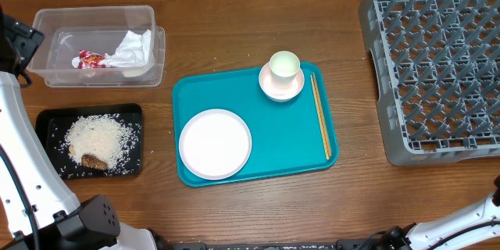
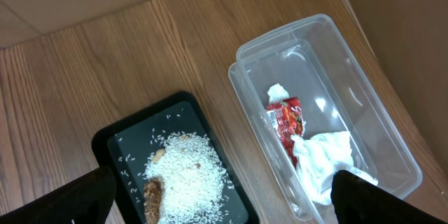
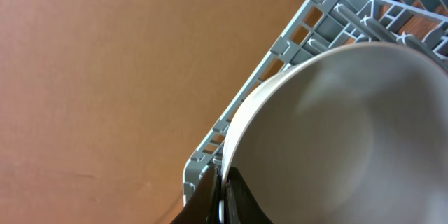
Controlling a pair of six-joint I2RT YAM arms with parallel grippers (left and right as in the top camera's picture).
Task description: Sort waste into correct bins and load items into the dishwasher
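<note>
The pale bowl goes down in my right gripper among the grey rack's wires (image 1: pixel 451 74) (image 3: pixel 389 26) next, since empty slots show just past the bowl's rim.
The clear tub (image 1: pixel 98 12) holds a crumpled white napkin (image 1: pixel 133 48) and a red-and-white wrapper (image 1: pixel 90 59). Rice (image 1: pixel 100 139) and a brown scrap (image 1: pixel 94 160) lie in the black tray (image 1: pixel 47 121). A white plate (image 1: pixel 215 144), a cup (image 1: pixel 284 66) standing on a saucer (image 1: pixel 281 87), and chopsticks (image 1: pixel 321 117) are on the teal tray (image 1: pixel 289 137). My left gripper (image 2: pixel 224 206) hangs wide open above the black tray (image 2: pixel 105 140) and the tub (image 2: pixel 392 161), holding nothing. My right gripper (image 3: pixel 222 196) is shut on the rim of the pale bowl (image 3: pixel 350 126), beside a corner of the grey rack (image 3: pixel 294 35).
The grey rack (image 1: pixel 437 70) fills the right side of the table, with no dishes showing in it in the overhead view. The left arm (image 1: pixel 16 125) runs along the left edge, and the right arm (image 1: pixel 461 223) enters at the bottom right. Brown cardboard backs the right wrist view.
</note>
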